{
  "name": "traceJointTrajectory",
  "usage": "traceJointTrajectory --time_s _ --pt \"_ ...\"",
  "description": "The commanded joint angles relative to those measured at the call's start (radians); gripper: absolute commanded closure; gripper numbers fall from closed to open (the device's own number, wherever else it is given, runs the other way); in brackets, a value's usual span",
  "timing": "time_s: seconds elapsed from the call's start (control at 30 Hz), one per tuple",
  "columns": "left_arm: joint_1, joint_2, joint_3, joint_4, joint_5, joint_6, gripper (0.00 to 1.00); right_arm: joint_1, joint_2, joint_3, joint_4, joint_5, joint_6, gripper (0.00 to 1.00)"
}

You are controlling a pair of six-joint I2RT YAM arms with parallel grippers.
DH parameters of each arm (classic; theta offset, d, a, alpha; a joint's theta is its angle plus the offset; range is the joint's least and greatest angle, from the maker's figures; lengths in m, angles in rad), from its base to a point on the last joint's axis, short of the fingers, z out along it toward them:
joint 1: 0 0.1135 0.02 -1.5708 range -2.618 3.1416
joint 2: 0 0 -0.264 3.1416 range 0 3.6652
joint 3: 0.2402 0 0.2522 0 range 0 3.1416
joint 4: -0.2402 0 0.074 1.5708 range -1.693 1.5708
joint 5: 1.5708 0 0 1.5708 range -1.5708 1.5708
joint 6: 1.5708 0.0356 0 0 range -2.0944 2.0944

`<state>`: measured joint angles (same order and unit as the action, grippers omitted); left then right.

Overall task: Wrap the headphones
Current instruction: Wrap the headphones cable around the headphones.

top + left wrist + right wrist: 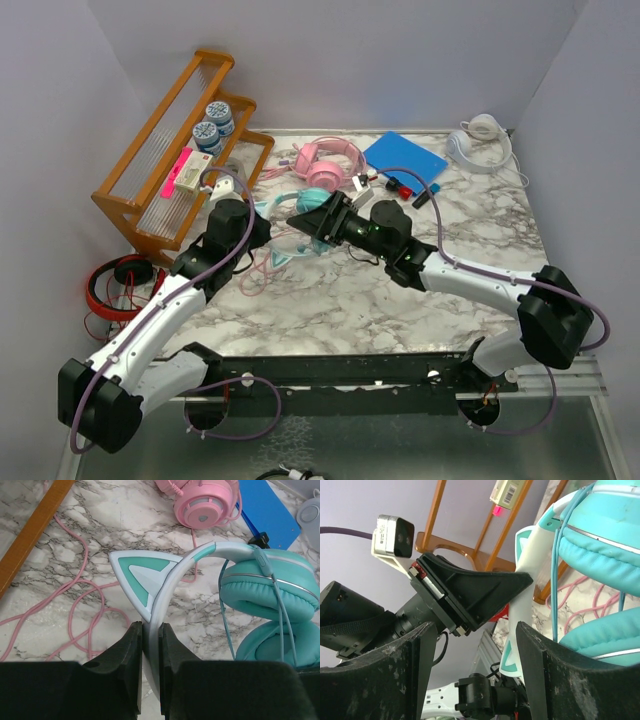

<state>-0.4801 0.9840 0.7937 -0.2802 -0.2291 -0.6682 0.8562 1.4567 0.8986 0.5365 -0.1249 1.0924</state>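
Observation:
The left gripper needs to carry the teal headphones' headband to its right in the top view next, then lower it and let go on the clear marble below, short of the white headphones [480,140].
The teal headphones [270,592] with cat ears on the band hang above the marble table [400,290], their thin teal cable [278,605] running down over the ear cups. My left gripper [151,635] is shut on the whitish headband just below one cat ear [140,572]. My right gripper [475,665] is open, with the headband [530,575] just inside its right finger [545,680] and the left gripper [465,595] straight ahead of it. From above, the left gripper [266,230] and right gripper [297,221] face each other beside a teal ear cup [318,200]. The pink headphones [330,158] and white headphones [480,140] lie further back.
A long pink cable [80,605] loops over the marble under the teal pair. A wooden rack [180,150] stands at the back left and a blue flat case [405,155] to the right of the pink pair. A red-and-black pair [115,285] lies off the table's left side.

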Motion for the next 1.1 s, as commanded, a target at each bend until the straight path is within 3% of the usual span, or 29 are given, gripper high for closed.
traceJointTrajectory --time_s 0.0,0.43,0.57,0.8,1.07 --pt "-0.008 -0.001 0.031 0.044 0.057 -0.013 1.0 -0.002 -0.033 0.02 -0.065 0.026 -0.024 0.28" --pt "-0.008 0.043 0.021 0.05 0.082 0.018 1.0 -0.002 -0.179 0.045 -0.175 0.093 -0.214 0.27" --pt "-0.01 0.06 0.022 0.05 0.119 0.034 1.0 -0.004 -0.238 0.052 -0.318 0.238 -0.335 0.18" --pt "-0.085 0.108 0.038 0.046 0.176 0.087 1.0 -0.021 -0.23 0.241 -0.732 0.515 -0.61 0.16" --pt "-0.262 0.207 0.084 0.05 0.126 0.118 1.0 -0.248 -0.287 0.26 -0.873 0.395 -0.659 0.15"
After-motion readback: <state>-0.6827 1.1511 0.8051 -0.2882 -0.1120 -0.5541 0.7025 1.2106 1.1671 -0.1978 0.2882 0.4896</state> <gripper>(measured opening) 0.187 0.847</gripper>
